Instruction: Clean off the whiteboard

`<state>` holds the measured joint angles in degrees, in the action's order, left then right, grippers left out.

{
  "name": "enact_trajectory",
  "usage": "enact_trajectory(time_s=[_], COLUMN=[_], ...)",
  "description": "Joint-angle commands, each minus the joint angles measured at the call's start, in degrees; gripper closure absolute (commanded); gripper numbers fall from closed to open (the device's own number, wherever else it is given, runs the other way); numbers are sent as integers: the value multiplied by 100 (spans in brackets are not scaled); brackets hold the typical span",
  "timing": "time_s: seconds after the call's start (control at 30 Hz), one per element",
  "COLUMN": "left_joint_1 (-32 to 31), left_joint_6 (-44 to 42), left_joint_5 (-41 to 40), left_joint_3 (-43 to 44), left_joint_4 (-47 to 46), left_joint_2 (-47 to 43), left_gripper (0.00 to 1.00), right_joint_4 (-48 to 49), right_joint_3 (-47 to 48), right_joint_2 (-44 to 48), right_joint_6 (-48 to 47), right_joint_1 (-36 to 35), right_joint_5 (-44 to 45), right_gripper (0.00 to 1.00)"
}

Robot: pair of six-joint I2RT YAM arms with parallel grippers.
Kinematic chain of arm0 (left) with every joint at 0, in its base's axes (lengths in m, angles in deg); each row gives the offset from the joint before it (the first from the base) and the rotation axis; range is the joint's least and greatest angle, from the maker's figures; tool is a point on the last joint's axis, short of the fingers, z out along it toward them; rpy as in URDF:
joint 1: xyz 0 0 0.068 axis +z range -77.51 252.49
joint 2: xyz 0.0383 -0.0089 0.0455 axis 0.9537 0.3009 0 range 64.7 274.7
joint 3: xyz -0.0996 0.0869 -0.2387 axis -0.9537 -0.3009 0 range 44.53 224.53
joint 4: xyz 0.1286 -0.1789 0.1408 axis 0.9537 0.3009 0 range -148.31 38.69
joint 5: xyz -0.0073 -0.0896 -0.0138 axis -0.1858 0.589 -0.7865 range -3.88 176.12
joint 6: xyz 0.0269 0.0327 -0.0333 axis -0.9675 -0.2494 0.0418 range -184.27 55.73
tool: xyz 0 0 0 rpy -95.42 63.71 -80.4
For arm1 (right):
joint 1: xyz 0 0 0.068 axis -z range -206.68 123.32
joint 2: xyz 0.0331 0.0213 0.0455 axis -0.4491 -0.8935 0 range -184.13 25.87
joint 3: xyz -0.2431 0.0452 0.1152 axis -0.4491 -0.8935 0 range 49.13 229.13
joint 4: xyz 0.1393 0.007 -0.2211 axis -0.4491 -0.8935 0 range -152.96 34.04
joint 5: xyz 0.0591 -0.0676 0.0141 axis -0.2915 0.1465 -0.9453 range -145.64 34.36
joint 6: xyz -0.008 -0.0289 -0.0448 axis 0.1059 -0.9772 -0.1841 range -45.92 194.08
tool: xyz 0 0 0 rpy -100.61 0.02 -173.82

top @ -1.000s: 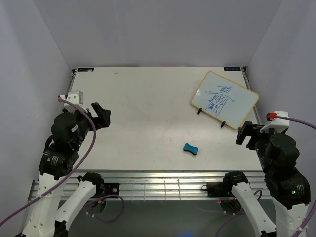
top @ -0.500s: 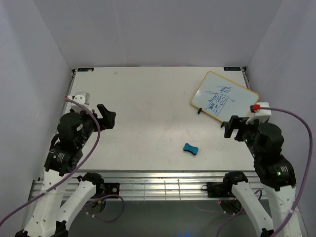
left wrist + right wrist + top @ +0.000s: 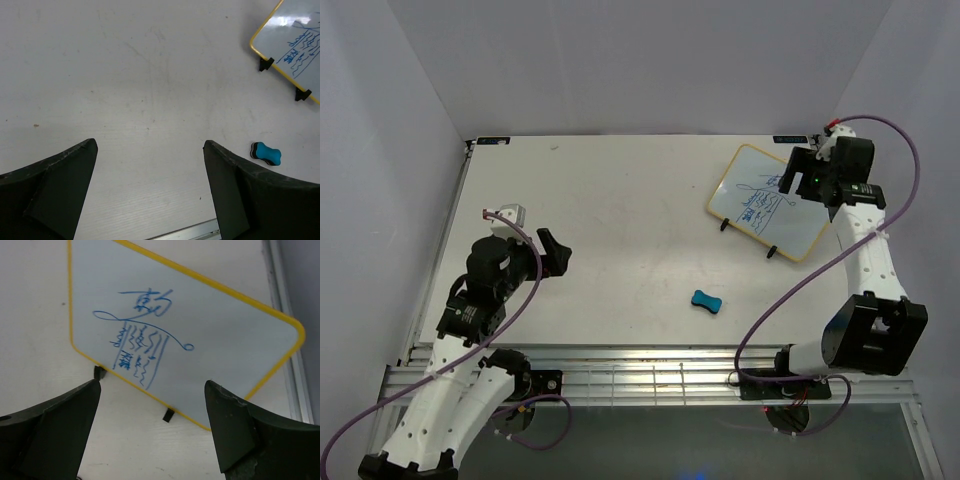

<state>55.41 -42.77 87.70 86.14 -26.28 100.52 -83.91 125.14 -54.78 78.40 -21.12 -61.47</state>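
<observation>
My right gripper turns and moves outward and down next, its open fingers straddling the whiteboard's far yellow edge point(image 3: 772, 158) point(image 3: 153, 256), because that edge is clear of the blue scribbles.
The whiteboard point(image 3: 770, 205) has a yellow frame, two black feet and blue scribbles, and lies at the table's back right. It fills the right wrist view point(image 3: 200, 340) and shows at the left wrist view's top right point(image 3: 295, 40). My right gripper point(image 3: 798, 178) is open and empty, hovering over the board's far end. The teal eraser point(image 3: 706, 301) lies on the table near the front, also in the left wrist view point(image 3: 266, 153). My left gripper point(image 3: 556, 250) is open and empty above the table's left side.
Grey walls close in the table point(image 3: 620, 220) on three sides. A metal rail point(image 3: 650, 365) runs along the front edge. The right arm's purple cable point(image 3: 895, 160) arcs over the table's right edge.
My right arm has swung from the near right up and back, so its gripper now hangs over the whiteboard. My left gripper has moved right and slightly nearer.
</observation>
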Motion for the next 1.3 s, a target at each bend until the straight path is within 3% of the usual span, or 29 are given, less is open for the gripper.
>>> enact_trajectory(time_s=[0.0,0.03,0.23,0.47,0.63,0.7,0.87,1.0,1.07,1.27], left_joint_1=[-58,-85,-208,-296,-480,-542,-621,-639,-647,-647], left_joint_6=[48,39,30,4,-14,-23,-31,-31,-31,-23], left_joint_5=[272,290,325,430,457,448,466,457,492,509], left_joint_3=[-73,-82,-117,-117,-117,-117,-109,-117,-117,-126], left_joint_4=[-338,-355,-391,-408,-408,-408,-408,-391,-399,-399], left_joint_2=[-258,-268,-277,-215,-241,-233,-215,-215,-171,4], left_gripper=[2,2,2,2,2,2,2,2,2,2], right_joint_4=[861,852,1449,2512,2566,2444,1618,907,73,-965], right_joint_3=[-611,-709,-1806,-2871,-2671,-2311,-959,666,1914,3749], right_joint_2=[575,637,1384,1534,1455,1394,472,-845,-1774,-3298], right_joint_6=[709,789,1141,958,834,747,18,-728,-1359,-2319], right_joint_1=[322,410,1174,1746,1755,1616,807,482,350,279], right_joint_5=[404,955,925,-392,-595,-744,-68,-1068,-1437,-2334], right_gripper=[10,10,10,10,10,10,10,10,9,6])
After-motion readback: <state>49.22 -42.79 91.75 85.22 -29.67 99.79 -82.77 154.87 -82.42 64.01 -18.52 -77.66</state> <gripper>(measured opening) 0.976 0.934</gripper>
